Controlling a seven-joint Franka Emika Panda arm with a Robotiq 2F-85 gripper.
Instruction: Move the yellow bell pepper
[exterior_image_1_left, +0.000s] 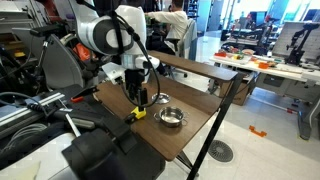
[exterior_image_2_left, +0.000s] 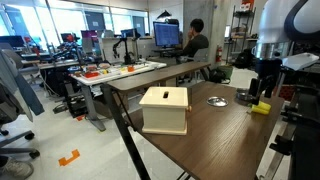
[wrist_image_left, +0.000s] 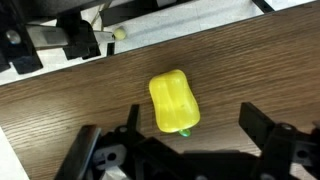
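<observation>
My gripper moves down over the yellow bell pepper (wrist_image_left: 174, 102) next, one open finger down along each side of it, since the pepper is still below the gripper's fingers.
The yellow bell pepper (wrist_image_left: 173, 102) lies on the dark wooden table (wrist_image_left: 60, 105), with its small green stem pointing toward the gripper body. It also shows in both exterior views (exterior_image_1_left: 137, 113) (exterior_image_2_left: 260, 107). My gripper (wrist_image_left: 193, 121) is open and empty. It hangs just above the pepper, one finger on each side, not touching it. In both exterior views the gripper (exterior_image_1_left: 138, 97) (exterior_image_2_left: 262, 88) points straight down over the pepper.
A steel bowl (exterior_image_1_left: 172, 117) stands on the table just beside the pepper. A light wooden box (exterior_image_2_left: 165, 108) with a slot on top stands further along the table, with a shiny round disc (exterior_image_2_left: 216, 101) behind it. The table edge (exterior_image_1_left: 205, 135) is near the bowl.
</observation>
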